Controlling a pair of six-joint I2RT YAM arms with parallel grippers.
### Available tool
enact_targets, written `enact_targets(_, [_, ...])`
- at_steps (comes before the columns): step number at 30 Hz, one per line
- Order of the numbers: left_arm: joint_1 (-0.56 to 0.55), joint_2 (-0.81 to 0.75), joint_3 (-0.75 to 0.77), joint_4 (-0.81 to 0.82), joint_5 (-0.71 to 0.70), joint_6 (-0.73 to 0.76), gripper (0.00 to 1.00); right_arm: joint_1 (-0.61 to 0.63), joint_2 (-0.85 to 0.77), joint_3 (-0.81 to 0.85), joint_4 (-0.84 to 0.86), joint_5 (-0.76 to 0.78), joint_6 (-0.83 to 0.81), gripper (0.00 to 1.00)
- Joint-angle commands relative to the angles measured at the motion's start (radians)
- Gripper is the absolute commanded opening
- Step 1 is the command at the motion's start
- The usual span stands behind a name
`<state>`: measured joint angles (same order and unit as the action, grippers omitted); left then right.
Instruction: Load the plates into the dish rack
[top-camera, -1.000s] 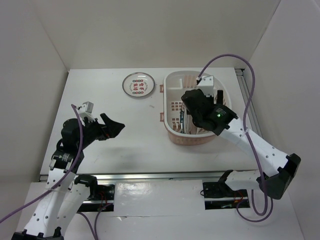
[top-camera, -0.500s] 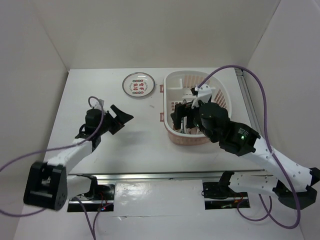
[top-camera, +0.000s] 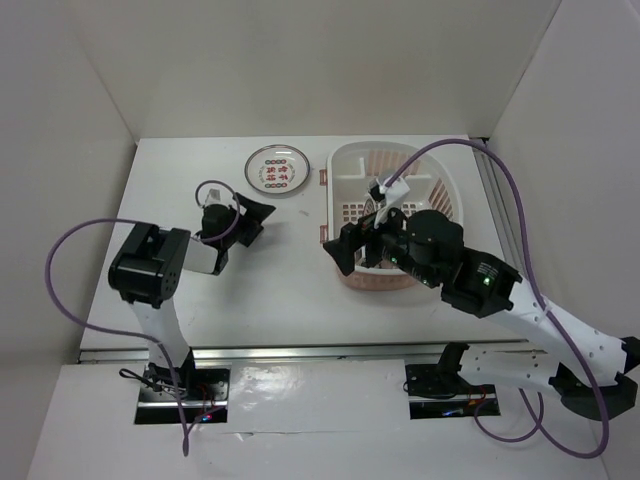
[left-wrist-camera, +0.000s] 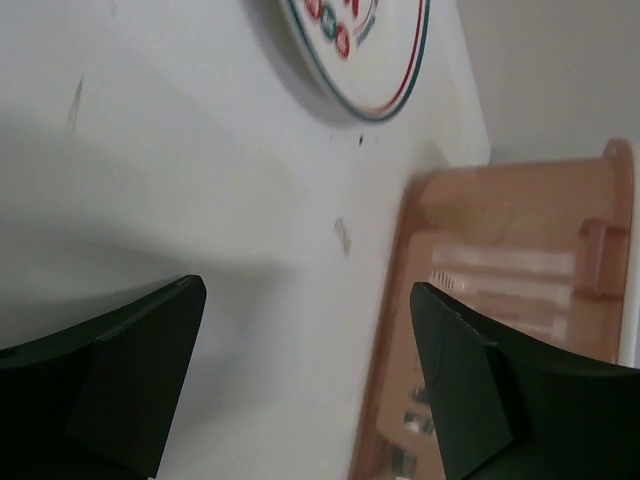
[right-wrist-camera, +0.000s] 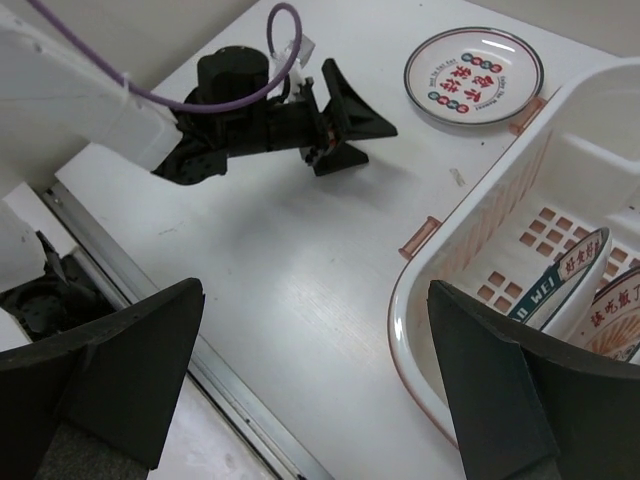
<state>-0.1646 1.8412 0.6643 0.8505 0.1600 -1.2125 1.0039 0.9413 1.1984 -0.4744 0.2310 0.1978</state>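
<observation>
Next, my left gripper needs to slide outward, low over the table, onto the plate's near rim (top-camera: 256, 187) (left-wrist-camera: 328, 82), which lies outward of it and stands raised off the tabletop.
One plate (top-camera: 277, 170) with red and green characters lies flat on the table, left of the dish rack (top-camera: 433, 172); it also shows in the wrist views (left-wrist-camera: 366, 52) (right-wrist-camera: 473, 74). My left gripper (top-camera: 253, 216) (left-wrist-camera: 308, 290) is open and empty, low over the table just short of that plate. The pink-and-white dish rack (right-wrist-camera: 447, 258) (left-wrist-camera: 500, 300) holds two plates on edge, a green-rimmed plate (right-wrist-camera: 563, 285) and an orange-marked plate (right-wrist-camera: 617, 318). My right gripper (top-camera: 352, 243) (right-wrist-camera: 315, 290) hangs open and empty above the rack's near-left rim.
The left arm's forearm and purple cable (right-wrist-camera: 150, 95) stretch across the table's left half. A metal rail (right-wrist-camera: 230, 395) runs along the table's near edge. White walls enclose the table on three sides.
The left arm has swung forward and right, bringing its open gripper close to the plate on the table. The right gripper has come up out of the rack and moved left over its rim.
</observation>
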Motion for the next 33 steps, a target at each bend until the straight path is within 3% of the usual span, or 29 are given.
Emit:
enact_targets(1, [-0.006,0.133,0.107,0.147,-0.072,-0.036,0.96,0.009,0.037,-0.017,0.054,-0.007,-0.052,1.0])
enact_targets(9, [0.005,0.377,0.459,-0.049,-0.146,-0.091,0.89,0.018,0.076,-0.066,0.123,-0.007,-0.061,1.0])
enact_targets(15, [-0.004,0.417,0.529,-0.223,-0.212,-0.131,0.66,0.027,0.076,-0.076,0.152,0.005,-0.072,1.0])
enact_targets(17, [-0.004,0.426,0.552,-0.253,-0.212,-0.131,0.45,0.027,0.076,-0.076,0.163,0.016,-0.072,1.0])
enact_targets(20, [-0.004,0.435,0.564,-0.277,-0.212,-0.131,0.07,0.027,0.076,-0.076,0.163,0.016,-0.072,1.0])
enact_targets(22, [0.008,0.435,0.587,-0.287,-0.201,-0.131,0.0,0.027,0.076,-0.076,0.163,0.025,-0.063,1.0])
enact_targets(29, [0.019,0.351,0.568,-0.37,-0.2,-0.084,0.0,0.038,0.085,-0.076,0.152,0.099,-0.054,1.0])
enact_targets(33, [0.019,0.131,0.432,-0.37,-0.2,0.008,0.0,0.027,0.099,-0.089,0.172,0.174,-0.075,1.0])
